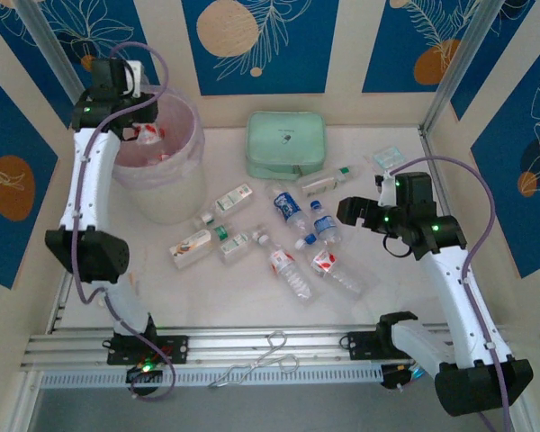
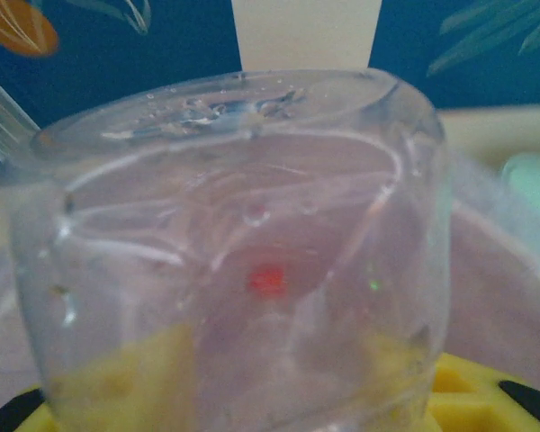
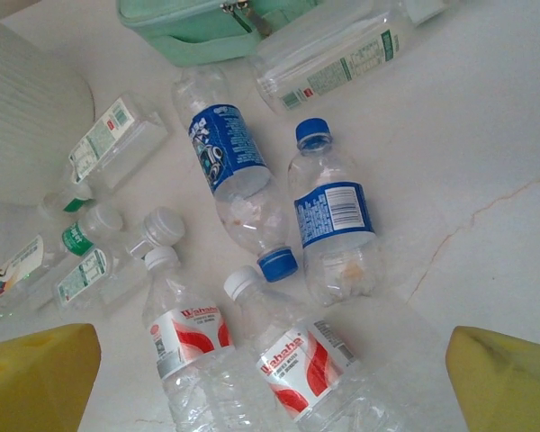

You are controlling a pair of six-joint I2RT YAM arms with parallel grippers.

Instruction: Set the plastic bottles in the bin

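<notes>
The robot's left gripper needs to move down into the bin's pink-lined opening [image 1: 169, 135] and let go of the clear plastic bottle inside, since that opening is below the gripper.
My left gripper [image 1: 137, 126] hangs over the bin's mouth, shut on a clear plastic bottle [image 1: 150, 135] with a red label. In the left wrist view that bottle's base [image 2: 243, 225] is close to the lens, with the yellow fingers [image 2: 126, 378] on either side of it. The whitish bin [image 1: 166, 184] with its pink liner stands at the back left. Several bottles lie mid-table: blue-labelled ones [image 3: 223, 148] [image 3: 331, 214], red-labelled ones [image 3: 187, 328] [image 3: 297, 364] and green-labelled ones [image 1: 234, 198]. My right gripper [image 1: 364, 212] hovers open above the red-labelled pair, its fingers [image 3: 40, 378] wide apart.
A mint green zip case [image 1: 286, 144] lies at the back centre, with one bottle [image 1: 324, 183] just in front of it. A small clear packet [image 1: 389, 157] sits at the back right. A bent wire piece [image 1: 265, 360] rests on the front rail.
</notes>
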